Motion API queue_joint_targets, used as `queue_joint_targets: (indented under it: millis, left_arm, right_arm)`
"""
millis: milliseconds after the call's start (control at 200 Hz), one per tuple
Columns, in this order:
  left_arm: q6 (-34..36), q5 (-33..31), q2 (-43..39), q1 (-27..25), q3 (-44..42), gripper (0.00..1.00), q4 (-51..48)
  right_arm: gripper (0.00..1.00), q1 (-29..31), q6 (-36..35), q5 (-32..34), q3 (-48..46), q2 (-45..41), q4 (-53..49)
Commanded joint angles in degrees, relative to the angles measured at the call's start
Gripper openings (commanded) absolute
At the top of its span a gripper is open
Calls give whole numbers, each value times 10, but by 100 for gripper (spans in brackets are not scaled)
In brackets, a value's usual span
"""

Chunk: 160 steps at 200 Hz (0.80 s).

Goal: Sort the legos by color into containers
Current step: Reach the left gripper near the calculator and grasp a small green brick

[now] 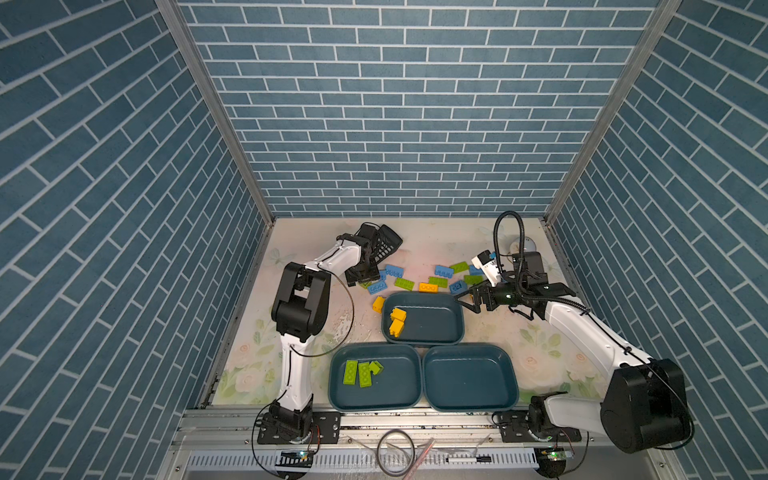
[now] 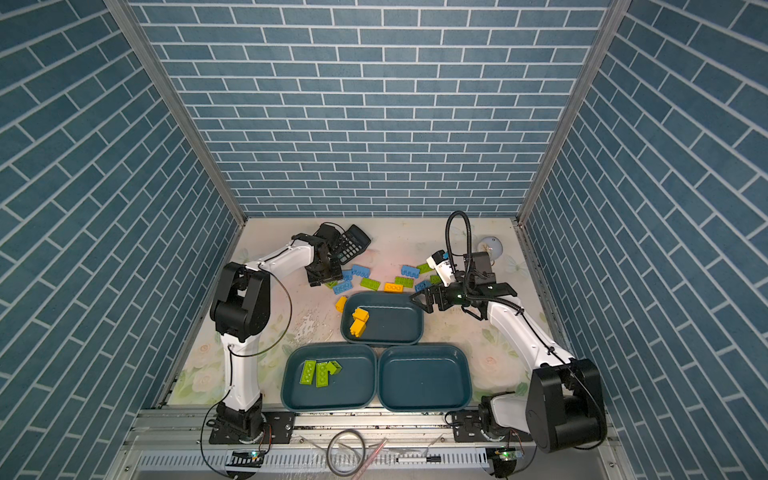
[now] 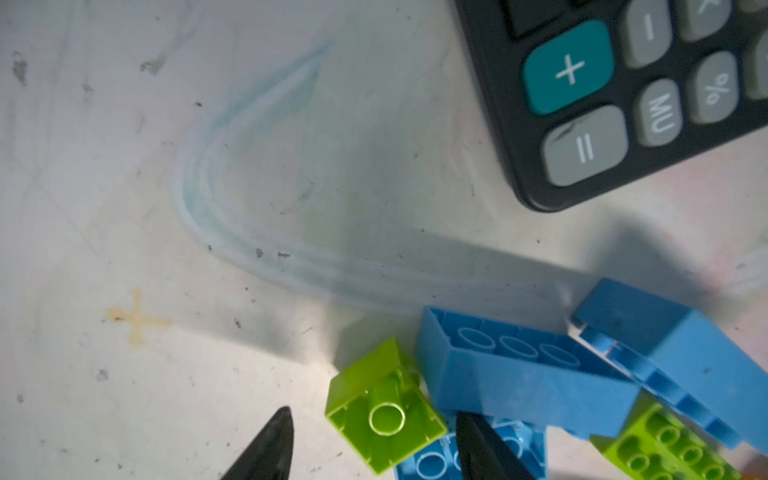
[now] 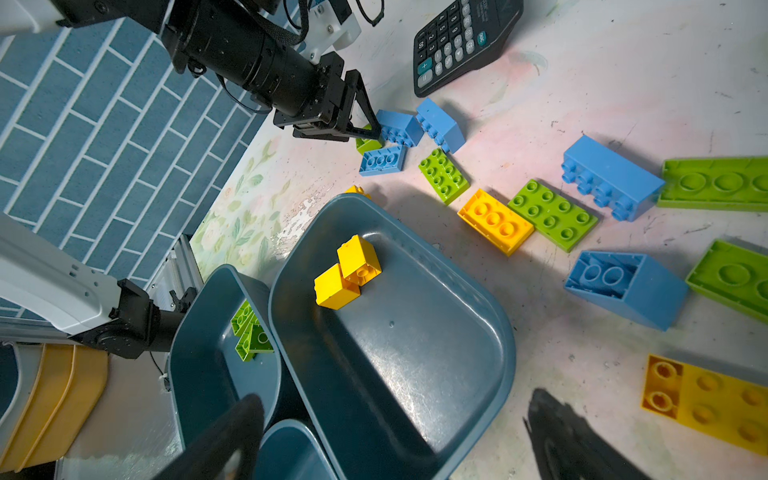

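My left gripper shifts away from the blue legos and closes across the small lime green lego next, since bare table lies on that lego's uncrowded side.
My left gripper (image 3: pixel 374 440) stands open at the table around a small lime green lego (image 3: pixel 382 409) lying upside down, with a gap to one finger; blue legos (image 3: pixel 519 374) crowd its other side. In both top views this gripper (image 1: pixel 362 281) is at the left end of the loose pile (image 1: pixel 430 286) of blue, green and orange legos. My right gripper (image 1: pixel 464 302) hangs open and empty over the far container's (image 1: pixel 424 343) right rim; that container holds yellow legos (image 1: pixel 397 322). The near left container (image 1: pixel 332 382) holds green legos (image 1: pixel 361 372). The near right container (image 1: pixel 469 378) is bare.
A black calculator (image 1: pixel 386 245) lies behind my left gripper, close to the blue legos. A yellow lego (image 1: pixel 378 304) sits just left of the far container. A white round object (image 1: pixel 521 245) and a gooseneck cable stand at the back right. Brick-patterned walls close three sides.
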Motion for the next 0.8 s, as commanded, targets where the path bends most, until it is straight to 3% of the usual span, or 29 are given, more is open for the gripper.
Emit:
queue_joint_targets:
  millis: [0, 395, 600, 795]
  left_arm:
    - [10, -15, 17, 10, 1, 64, -7]
    - [-1, 6, 29, 16, -1, 63, 4]
    - [7, 1, 37, 15, -6, 56, -4]
    - [10, -11, 19, 16, -22, 56, -9]
  right_arm:
    - [99, 0, -6, -19, 20, 8, 10]
    - [99, 0, -9, -23, 21, 12, 6]
    - [99, 0, -11, -25, 22, 13, 4]
    - [99, 0, -11, -28, 24, 14, 5]
